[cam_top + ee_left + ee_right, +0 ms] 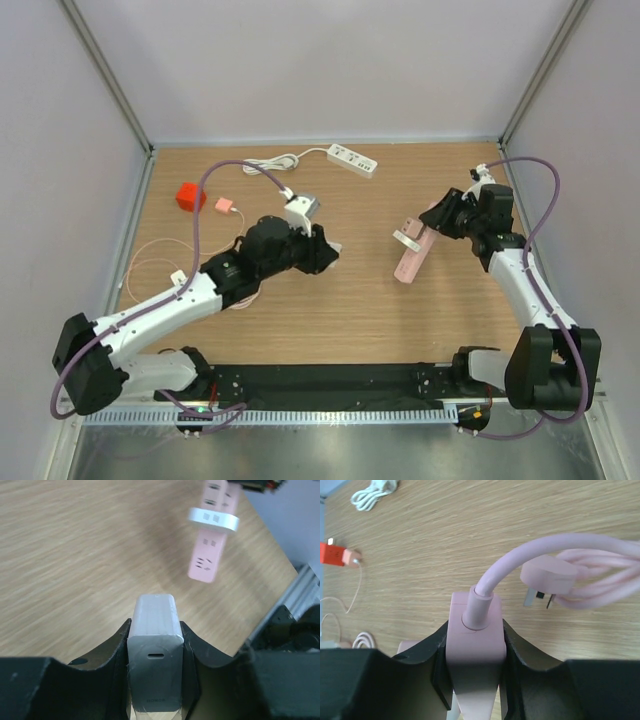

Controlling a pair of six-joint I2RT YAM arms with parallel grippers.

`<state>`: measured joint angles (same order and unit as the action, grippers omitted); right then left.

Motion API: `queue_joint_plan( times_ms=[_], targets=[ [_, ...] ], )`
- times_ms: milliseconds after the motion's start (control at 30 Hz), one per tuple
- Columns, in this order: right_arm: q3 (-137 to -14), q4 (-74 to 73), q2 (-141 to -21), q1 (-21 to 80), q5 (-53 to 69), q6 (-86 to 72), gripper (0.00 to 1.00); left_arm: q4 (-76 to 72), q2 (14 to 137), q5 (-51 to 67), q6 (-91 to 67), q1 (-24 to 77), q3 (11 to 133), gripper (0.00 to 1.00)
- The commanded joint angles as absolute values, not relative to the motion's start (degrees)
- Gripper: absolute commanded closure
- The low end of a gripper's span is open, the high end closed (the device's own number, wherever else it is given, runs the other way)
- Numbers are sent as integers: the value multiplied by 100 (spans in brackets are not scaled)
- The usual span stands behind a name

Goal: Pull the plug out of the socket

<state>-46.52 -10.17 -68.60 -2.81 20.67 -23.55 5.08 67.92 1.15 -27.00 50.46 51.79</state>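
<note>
I will move my left gripper away from the socket strip and down to the bare wood by the small pink adapter (212,227) to release the white charger plug there.
My left gripper (155,628) is shut on a white charger plug (153,670) and holds it above the bare wood; in the top view the gripper (328,250) sits at about the centre. The pink socket strip (412,256) lies tilted at centre right, apart from that plug. It carries a grey-white plug (407,238), which also shows in the left wrist view (213,520) across the strip (206,560). My right gripper (440,216) is shut on the strip's cable end (474,645). The strip's pink cable (530,555) loops to its own pink plug (550,576).
A white power strip (352,160) with a coiled cable lies at the back. A red block (190,196) and a small pink adapter (223,206) sit at back left, with a thin cable (150,262) looped below them. The enclosure walls stand close on both sides.
</note>
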Motion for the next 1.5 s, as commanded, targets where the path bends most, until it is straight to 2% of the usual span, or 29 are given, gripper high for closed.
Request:
queue_joint_plan(
  times_ms=[0,100,300,533,833,1000,1100,1167,1200,1300,1467],
  targets=[
    [-4571,190,-6592,-448,3574,-2162,99,598,6531,226,-2768,4204,5011,100],
    [-4430,457,-6644,-589,4436,-2197,99,458,6469,658,-3260,3061,4843,100],
    [-4438,580,-6662,-738,4816,-2215,99,335,6784,571,-3709,1382,4694,100],
    [-4430,659,-6662,-800,5044,-2267,99,-316,8153,1036,-4350,-208,4763,100],
    [-4430,773,-6776,-844,5238,-2373,99,-475,9465,1529,-4342,-949,5414,99],
    [-4421,791,-6855,-844,5265,-2391,99,-387,10079,1695,-4271,-1212,5747,87],
    [-4421,791,-6864,-844,5256,-2364,99,-387,10317,1810,-4263,-1309,5853,75],
    [-4421,791,-6882,-844,5247,-2347,99,-378,10380,1898,-4263,-1336,5924,69],
    [-4421,782,-6891,-852,5238,-2329,99,-378,10397,1907,-4245,-1362,5950,62],
    [-4430,765,-6908,-861,5238,-2320,99,-325,10398,1898,-4166,-1423,5976,56],
    [-4421,765,-6926,-888,5238,-2303,99,-176,10153,1802,-4070,-1520,5977,38]
  ],
)
